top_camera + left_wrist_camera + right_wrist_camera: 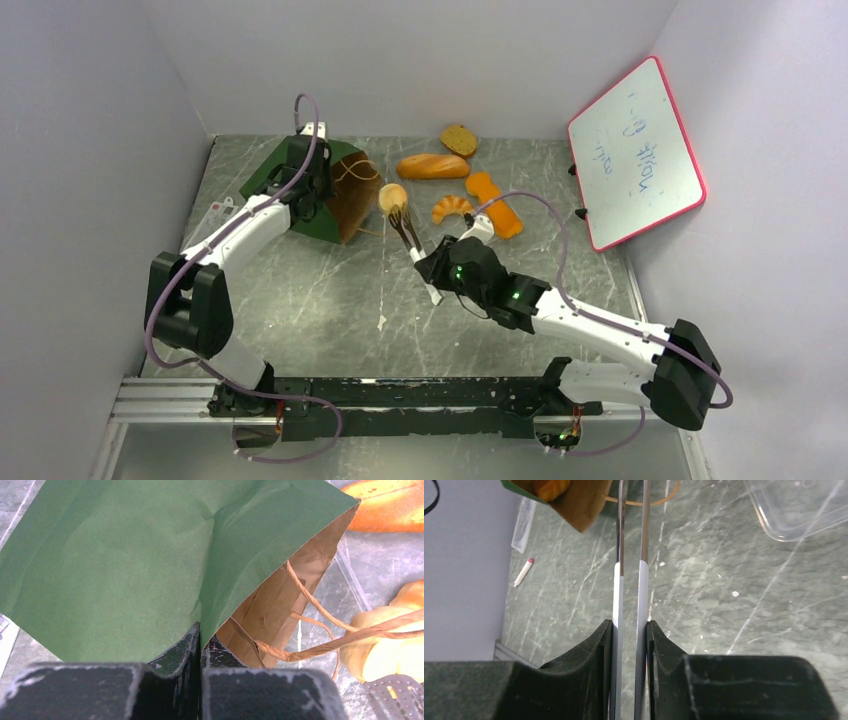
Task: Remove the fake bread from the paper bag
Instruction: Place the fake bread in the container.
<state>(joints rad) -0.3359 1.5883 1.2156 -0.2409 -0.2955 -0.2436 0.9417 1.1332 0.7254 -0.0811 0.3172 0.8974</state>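
The right gripper moves outward and down to the bare spot by the loaf [432, 166] and croissant next, to let go of the round bun held in the tweezers where other bread lies.
The dark green paper bag [300, 190] lies tilted at the back left, its brown mouth [280, 600] facing right. My left gripper [201, 645] is shut on the bag's top edge [312, 172]. My right gripper [630, 635] is shut on long silver tweezers [631, 580]. Their tips reach a round bun [392, 197] just outside the mouth, and I cannot tell whether they pinch it. On the table lie a loaf [432, 166], a speckled slice [459, 139], a croissant [451, 207] and a flat orange piece [494, 205]. The bun [385, 650] also shows beside the cord handles [320, 645].
A pink-framed whiteboard [636, 150] leans against the right wall. A clear plastic tray [794, 510] rests on the marble top. A small white pen [523, 573] and a clear packet [215, 215] lie by the left wall. Grey walls close in three sides.
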